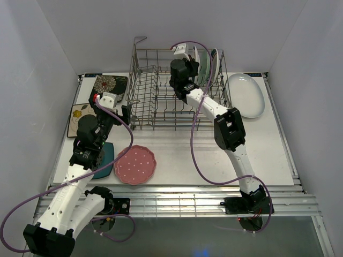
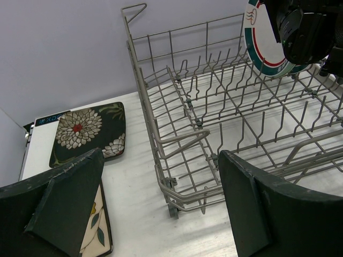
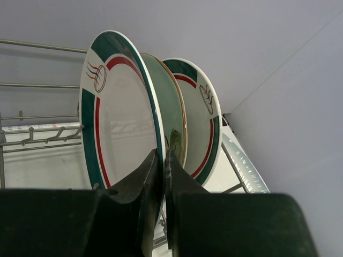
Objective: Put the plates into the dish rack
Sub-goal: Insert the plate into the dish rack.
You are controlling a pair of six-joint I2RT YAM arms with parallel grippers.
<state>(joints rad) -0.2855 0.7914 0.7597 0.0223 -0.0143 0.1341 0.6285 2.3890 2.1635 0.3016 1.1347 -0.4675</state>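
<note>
The green-rimmed plate is upright but not yet fully down in the rack slot beside the mint plate. My right gripper should move down toward that slot next and then let go of the plate's near rim.
The grey wire dish rack (image 1: 140, 91) stands at the back of the table. Three plates stand upright in its right end: a green-rimmed white plate (image 3: 118, 118), a mint plate (image 3: 171, 107) and a second green-rimmed plate (image 3: 201, 118). My right gripper (image 3: 163, 155) is shut on the near rim of the first green-rimmed plate (image 1: 194, 60), above the rack. My left gripper (image 2: 161, 214) hangs open and holds nothing by the rack's (image 2: 161, 144) left corner. A pink dotted plate (image 1: 135, 164), a dark teal plate (image 1: 109, 154), a black floral square plate (image 1: 110, 85) and a cream square plate (image 1: 79, 115) lie on the table.
A large white oval plate (image 1: 245, 95) lies right of the rack. In the left wrist view, the black floral plate (image 2: 88, 131) and the cream plate (image 2: 96, 225) lie left of the rack. Grey walls close in both sides and the back.
</note>
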